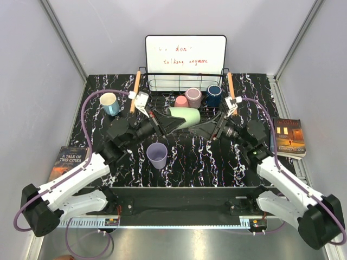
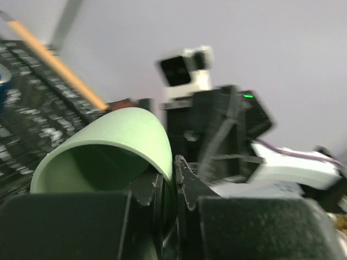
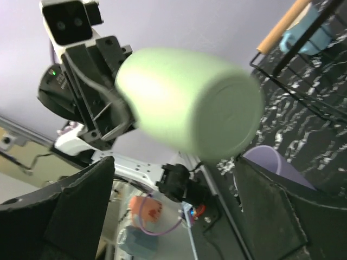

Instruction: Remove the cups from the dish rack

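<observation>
I should next draw my left gripper back, tilt the sideways light green cup upright, lower it into the lavender cup and release it. The lavender cup's opening is below and back from my left gripper.
My left gripper is shut on the rim of a light green cup and holds it on its side, above the table in front of the dish rack. In the left wrist view its fingers pinch the cup's wall. My right gripper is open, its jaws wide and empty just short of the cup's base. Salmon pink, mauve and navy cups stand in the rack. A lavender cup and a light blue cup stand on the table.
A white board with writing stands behind the rack. The rack's wooden handles flank it. One book lies at the left edge, another at the right. Grey walls enclose the table.
</observation>
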Available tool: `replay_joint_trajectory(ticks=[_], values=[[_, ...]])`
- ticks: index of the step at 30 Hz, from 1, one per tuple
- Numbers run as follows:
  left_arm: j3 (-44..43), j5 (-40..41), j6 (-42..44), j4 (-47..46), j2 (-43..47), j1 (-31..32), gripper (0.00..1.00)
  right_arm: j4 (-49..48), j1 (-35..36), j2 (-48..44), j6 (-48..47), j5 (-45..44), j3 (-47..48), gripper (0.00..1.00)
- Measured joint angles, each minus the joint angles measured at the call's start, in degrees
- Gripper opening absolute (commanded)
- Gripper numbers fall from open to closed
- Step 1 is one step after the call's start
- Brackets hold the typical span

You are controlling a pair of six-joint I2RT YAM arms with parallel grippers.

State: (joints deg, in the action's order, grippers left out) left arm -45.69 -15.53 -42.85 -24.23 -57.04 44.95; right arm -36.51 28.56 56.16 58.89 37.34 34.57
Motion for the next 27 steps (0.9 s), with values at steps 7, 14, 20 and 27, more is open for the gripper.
replay_joint_trajectory(ticks=[7,14,20,27], values=[[-5.8,8.6,9.1,19.2,2.8,-0.9,0.0,27.4,0.3,-9.8,-16.7,-14.1,8.4,1.0],[-21.8,17.9,18.0,40.7,3.8,-0.9,0.0,46.8,0.3,-9.9,-26.9,-32.6,16.8,1.0],[-31.1,26.2,20.2,62.9,-1.9,-0.8,0.0,53.9,0.3,-6.1,-30.1,-40.6,17.3,1.0],[-29.8,30.3,20.4,81.6,-5.6,0.0,0.0,55.0,0.3,-1.9,-31.5,-42.7,17.2,1.0]])
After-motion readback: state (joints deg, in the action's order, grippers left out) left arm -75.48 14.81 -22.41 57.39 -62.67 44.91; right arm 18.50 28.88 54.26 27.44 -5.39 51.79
